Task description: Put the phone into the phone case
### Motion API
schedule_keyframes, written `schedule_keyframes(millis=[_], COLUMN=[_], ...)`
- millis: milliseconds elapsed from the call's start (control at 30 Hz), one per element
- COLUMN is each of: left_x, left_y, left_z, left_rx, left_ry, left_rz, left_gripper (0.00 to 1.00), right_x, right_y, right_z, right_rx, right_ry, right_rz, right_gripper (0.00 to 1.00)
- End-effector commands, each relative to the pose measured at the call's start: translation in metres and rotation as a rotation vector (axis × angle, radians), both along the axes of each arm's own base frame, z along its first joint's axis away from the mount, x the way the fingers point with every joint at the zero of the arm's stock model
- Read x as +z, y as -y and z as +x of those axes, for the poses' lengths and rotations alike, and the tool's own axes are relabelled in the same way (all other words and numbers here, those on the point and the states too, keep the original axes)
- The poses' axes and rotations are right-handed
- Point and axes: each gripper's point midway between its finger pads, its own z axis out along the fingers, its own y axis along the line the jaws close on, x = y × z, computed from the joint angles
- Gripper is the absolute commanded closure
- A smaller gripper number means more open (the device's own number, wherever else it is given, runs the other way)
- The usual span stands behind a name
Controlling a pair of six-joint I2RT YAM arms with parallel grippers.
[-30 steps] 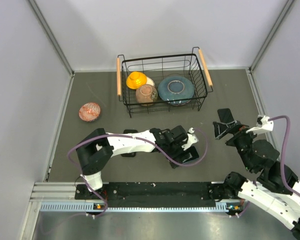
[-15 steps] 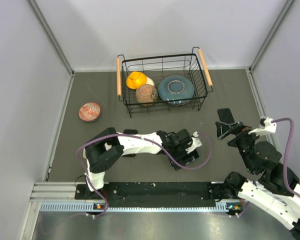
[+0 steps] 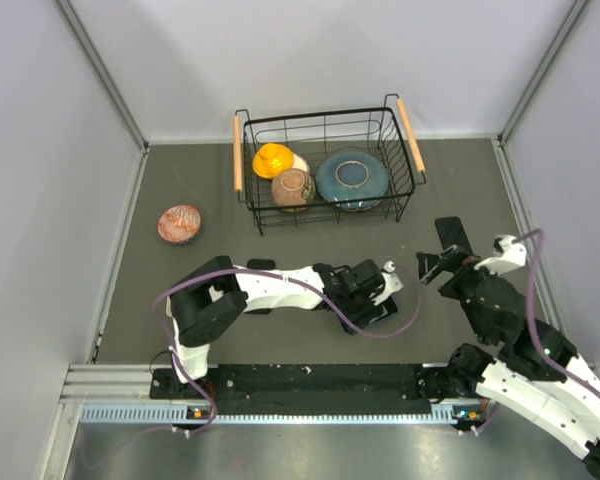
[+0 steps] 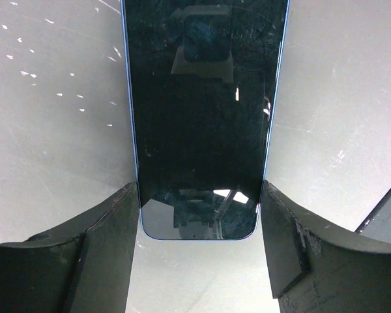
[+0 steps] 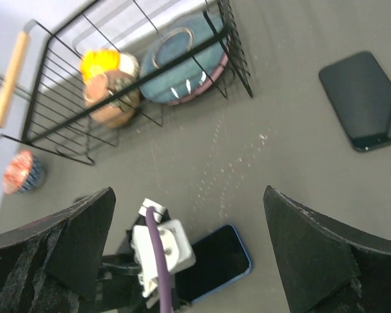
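My right gripper should next move down, back and to the left in the top view, onto the phone's exposed edge (image 3: 390, 308) (image 5: 240, 248), because the phone is below it on that side.
The phone (image 4: 202, 117), a black screen with a blue rim, lies flat on the grey table. It also shows in the top view (image 3: 385, 313) and the right wrist view (image 5: 218, 259). My left gripper (image 4: 199, 189) straddles its near end, a finger pressed against each long edge. In the top view the left gripper (image 3: 378, 298) sits at the table's middle front. Another black phone lies to the right, apart from the first, and shows in the right wrist view (image 5: 365, 101). My right gripper (image 5: 188, 192) hangs wide open and empty above the table between the two phones (image 3: 435, 265).
A black wire basket (image 3: 410, 190) with wooden handles stands at the back and holds a yellow bowl (image 3: 273, 158), a brown bowl (image 3: 293, 186) and a blue plate (image 3: 350, 178). A red patterned bowl (image 3: 180, 223) sits at the left. Grey walls enclose the table.
My left gripper has come down a little. My right arm has come down, so its gripper now hangs lower above the table.
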Motion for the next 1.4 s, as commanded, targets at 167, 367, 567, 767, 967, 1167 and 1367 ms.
schedule_keyframes(millis=[167, 367, 567, 767, 967, 1167, 1367], left_x=[-0.012, -0.016, -0.014, -0.014, -0.016, -0.013, -0.011], left_y=[-0.027, -0.039, -0.034, -0.029, -0.03, -0.028, -0.022], left_z=[-0.007, -0.006, -0.009, -0.013, -0.016, -0.017, -0.016], left_rx=[0.179, 0.246, 0.245, 0.241, 0.247, 0.265, 0.274], left_ry=[-0.217, -0.349, -0.392, -0.441, -0.474, -0.498, -0.516], left_rz=[-0.036, -0.109, -0.136, -0.16, -0.164, -0.195, -0.21], left_gripper=[0.53, 0.54, 0.55, 0.55, 0.55, 0.55, 0.55], right_x=[-0.057, -0.089, -0.122, -0.17, -0.19, -0.204, -0.201], right_y=[-0.029, -0.041, -0.05, -0.077, -0.096, -0.099, -0.104], right_z=[0.01, 0.006, 0.002, -0.007, -0.005, -0.01, -0.009], right_rx=[0.035, 0.077, 0.083, 0.15, 0.17, 0.155, 0.165], right_ry=[-0.189, -0.26, -0.335, -0.478, -0.518, -0.562, -0.564], right_rz=[-0.092, -0.018, 0.127, 0.302, 0.501, 0.574, 0.627], right_gripper=[0.07, 0.11, 0.21, 0.33, 0.51, 0.52, 0.58])
